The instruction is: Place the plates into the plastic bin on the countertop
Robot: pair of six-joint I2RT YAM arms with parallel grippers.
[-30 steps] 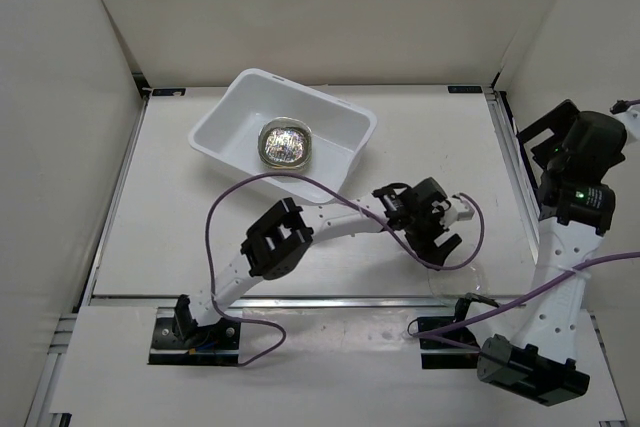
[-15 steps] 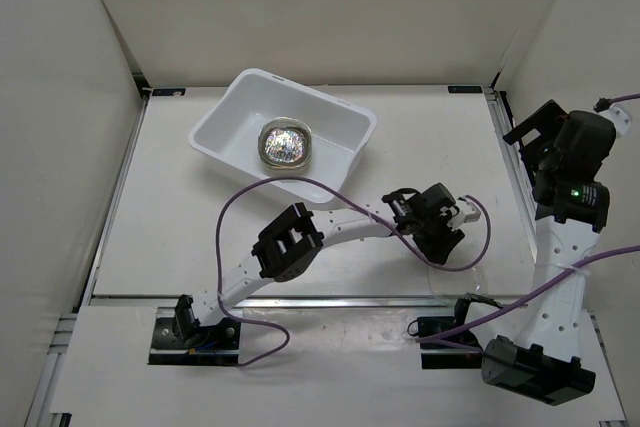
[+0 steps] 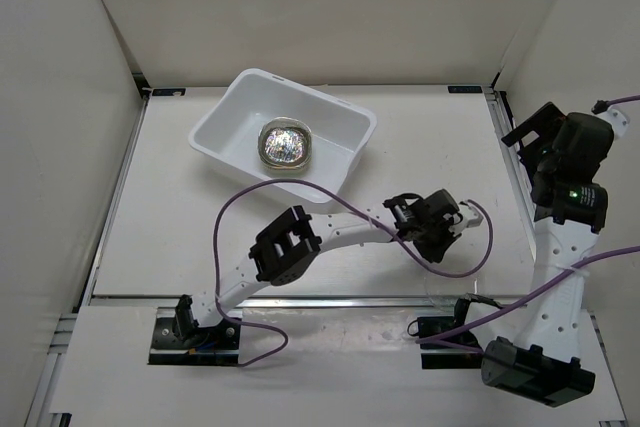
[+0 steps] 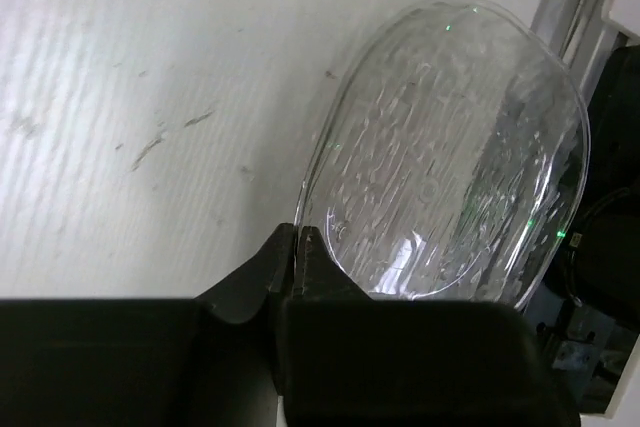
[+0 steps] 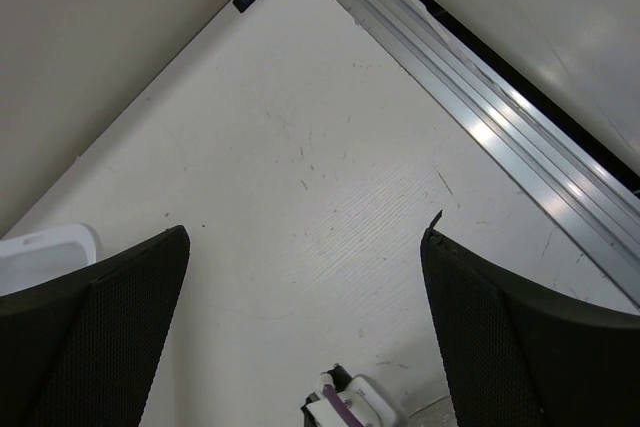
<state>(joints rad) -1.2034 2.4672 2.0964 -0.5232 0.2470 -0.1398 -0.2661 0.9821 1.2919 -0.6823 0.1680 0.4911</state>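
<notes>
The clear plate is still outside, so next my left gripper will lift, swing outward and toward the bin (image 3: pixel 300 97), go down to the round plate inside and then let go of it.
A clear glassy plate (image 4: pixel 450 147) lies on the white countertop (image 3: pixel 200 227) near its front right, beside the metal rail. My left gripper (image 4: pixel 298 234) is shut on this plate's near rim, with the thin edge pinched between the black fingertips. In the top view the left gripper (image 3: pixel 440 239) reaches across to the right, and the clear plate hardly shows there. The plastic bin (image 3: pixel 300 97) stands at the back left with a glinting round plate (image 3: pixel 285 143) inside. My right gripper (image 5: pixel 305 237) is open and holds nothing, raised over the right side (image 3: pixel 535 142).
Metal rails (image 5: pixel 480 117) run along the right and front edges. White walls close in the back and both sides. Purple cables (image 3: pixel 250 197) loop over the left arm. The bin's corner (image 5: pixel 45 247) peeks in at the left of the right wrist view.
My left gripper went from open to shut on the clear plate's rim, and the left arm eased slightly forward. The right arm shifted a little.
</notes>
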